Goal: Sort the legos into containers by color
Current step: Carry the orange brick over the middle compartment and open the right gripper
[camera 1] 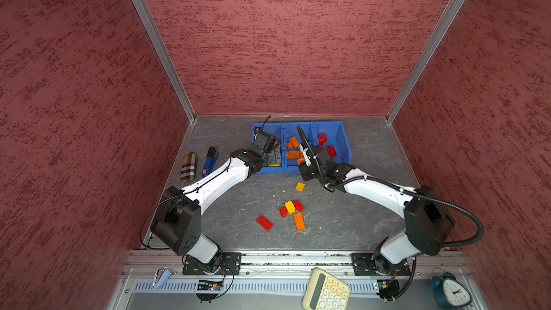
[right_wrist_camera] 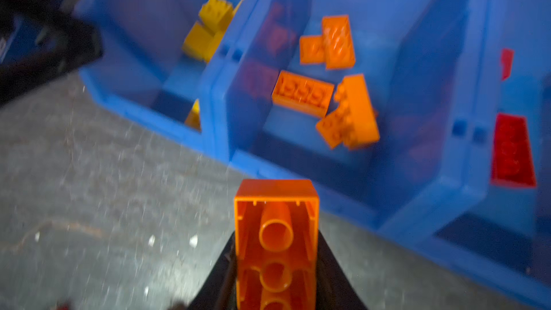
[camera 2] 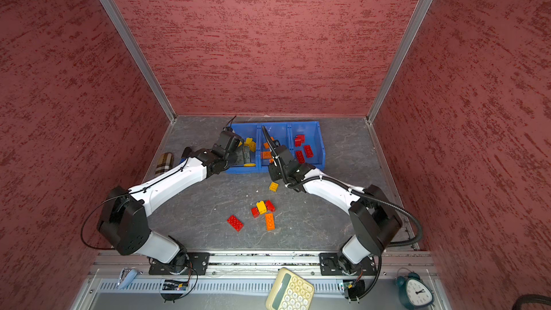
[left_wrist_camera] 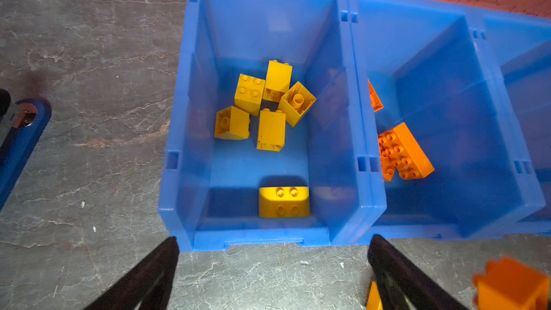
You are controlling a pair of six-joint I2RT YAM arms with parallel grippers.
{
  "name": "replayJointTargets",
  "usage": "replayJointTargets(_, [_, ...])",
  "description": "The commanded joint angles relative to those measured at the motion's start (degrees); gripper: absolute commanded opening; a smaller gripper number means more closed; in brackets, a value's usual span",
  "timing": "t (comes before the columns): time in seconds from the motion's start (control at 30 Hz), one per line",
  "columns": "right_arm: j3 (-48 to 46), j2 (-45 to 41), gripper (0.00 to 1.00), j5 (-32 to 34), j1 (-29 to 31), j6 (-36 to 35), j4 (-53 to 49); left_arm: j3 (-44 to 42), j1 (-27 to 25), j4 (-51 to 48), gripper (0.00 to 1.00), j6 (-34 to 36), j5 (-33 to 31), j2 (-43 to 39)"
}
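My right gripper next moves outward past the middle container's front edge, over its bottom's near part, and releases the long orange lego (right_wrist_camera: 275, 219), since orange legos lie there.
Three joined blue containers (camera 1: 298, 126) stand at the back of the table. The left one holds several yellow legos (left_wrist_camera: 268, 105), the middle one orange legos (right_wrist_camera: 328, 84), the right one red legos (camera 1: 328, 147). My left gripper (left_wrist_camera: 274, 241) hangs open and empty over the left container's front lip. My right gripper (right_wrist_camera: 275, 234) is shut on a long orange lego (right_wrist_camera: 275, 219), underside toward the camera, just in front of the middle container (right_wrist_camera: 298, 174). Loose on the table lie a yellow lego (camera 1: 300, 186), a red lego (camera 1: 264, 222), and a small pile (camera 1: 290, 208) with an orange lego (camera 1: 299, 221).
A plaid case (camera 1: 188, 167) and a blue hand tool (camera 1: 209, 162) lie left of the containers, near the left wall. A calculator (camera 1: 326, 290) and an alarm clock (camera 1: 451, 292) sit on the front rail. Red textured walls enclose three sides.
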Motion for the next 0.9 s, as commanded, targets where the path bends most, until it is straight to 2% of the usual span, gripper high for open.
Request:
replayJointTargets(0.0, [5.2,6.7,0.20,0.6,-2.7,-0.8,7.9,-1.4,0.2,0.4,1.00,-0.7,-1.3,-2.9])
replayJointTargets(0.17, [15.2,16.6,0.21,4.7,-4.4,-1.5,4.5,-4.6,0.0,1.3,1.00,0.2,-0.2,-6.1])
replayJointTargets(0.27, [17.8,19.0,0.26,7.9,-4.6,-1.7,3.4,-7.2,-0.2,1.4,1.00,-0.2,-0.6,-8.4])
replayJointTargets(0.33, [17.9,19.2,0.29,7.6,-4.5,-1.7,3.6,-9.3,-0.1,2.5,1.00,-0.5,0.2,-10.2])
replayJointTargets(0.47, [17.0,17.8,0.45,3.6,-4.4,-1.7,4.7,-12.4,-0.2,3.7,1.00,-0.4,1.6,-12.7])
replayJointTargets(0.57, [15.5,15.6,0.63,1.6,-4.4,-1.1,4.6,-13.4,-0.5,3.1,1.00,0.0,1.7,-13.7])
replayJointTargets(0.77, [9.0,7.9,0.74,-3.6,-4.4,4.3,4.3,-14.6,-2.2,3.2,1.00,2.3,4.1,-14.1])
replayJointTargets(0.8, [7.1,6.0,0.79,-5.0,-4.4,6.1,4.6,-14.6,-2.7,3.3,1.00,3.1,4.9,-14.0])
replayJointTargets(0.83, [4.7,4.0,0.94,-6.4,-4.4,8.3,5.2,-14.6,-3.3,3.4,1.00,4.0,6.1,-13.6])
replayJointTargets(0.87, [2.7,2.4,0.99,-7.4,-4.4,10.2,5.6,-14.5,-3.7,3.2,1.00,4.5,6.6,-13.2])
